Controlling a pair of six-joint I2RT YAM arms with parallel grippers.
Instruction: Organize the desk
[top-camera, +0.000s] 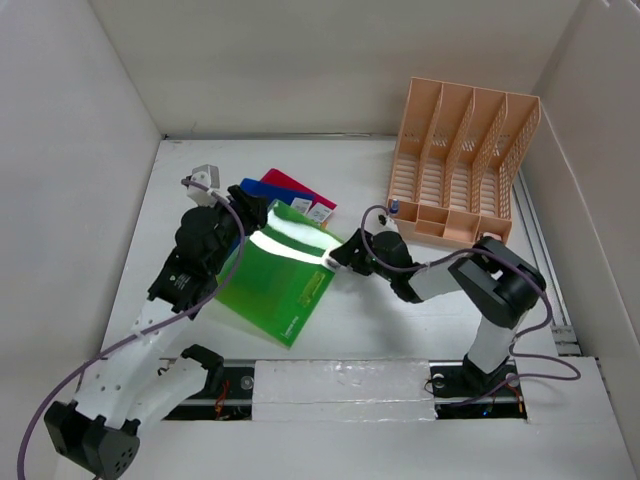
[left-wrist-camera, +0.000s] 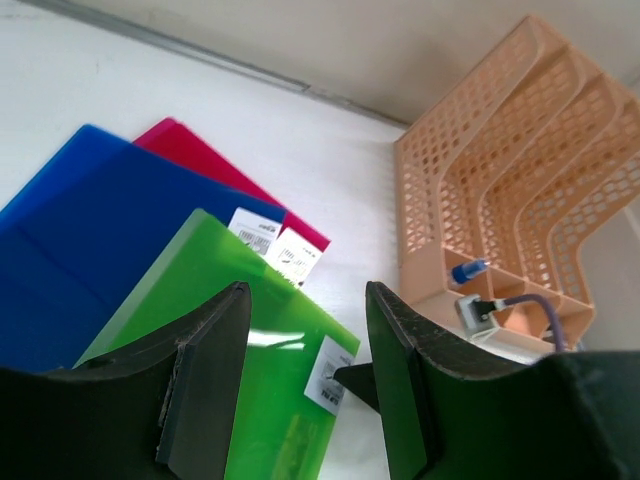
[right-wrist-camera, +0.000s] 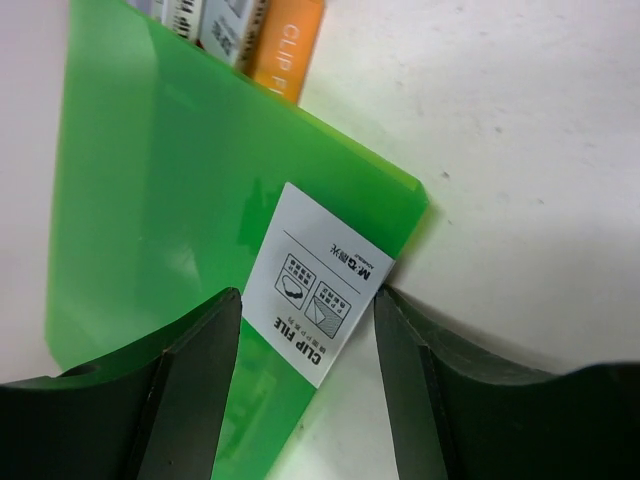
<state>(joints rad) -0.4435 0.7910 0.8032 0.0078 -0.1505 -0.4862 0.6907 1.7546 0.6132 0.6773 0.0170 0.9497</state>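
Observation:
The green clip file's far corner (top-camera: 271, 217) (left-wrist-camera: 208, 246) is on top of the blue folder. My left gripper will come down onto it next, since its open fingers still hover above the clip file.
A green clip file (top-camera: 275, 280) lies on the white desk (top-camera: 370, 325), its far edge over a blue folder (top-camera: 254, 187) and a red folder (top-camera: 288, 183). My left gripper (top-camera: 255, 212) hovers open over the green file's far left part, and the left wrist view shows green plastic (left-wrist-camera: 285, 400) below the gap (left-wrist-camera: 305, 300). My right gripper (top-camera: 333, 258) is open at the file's right edge. In the right wrist view its jaws (right-wrist-camera: 306, 300) straddle the white "CLIP FILE" label (right-wrist-camera: 315, 290) on the green file (right-wrist-camera: 180, 180), with the right finger (right-wrist-camera: 410, 370) on the bare desk beside it.
A peach slotted file rack (top-camera: 460, 165) stands at the back right, with a blue-capped item (left-wrist-camera: 468, 270) in a front compartment. White wall panels enclose the desk on three sides. The blue folder (left-wrist-camera: 80, 230) and red folder (left-wrist-camera: 200, 155) carry white labels at their corners.

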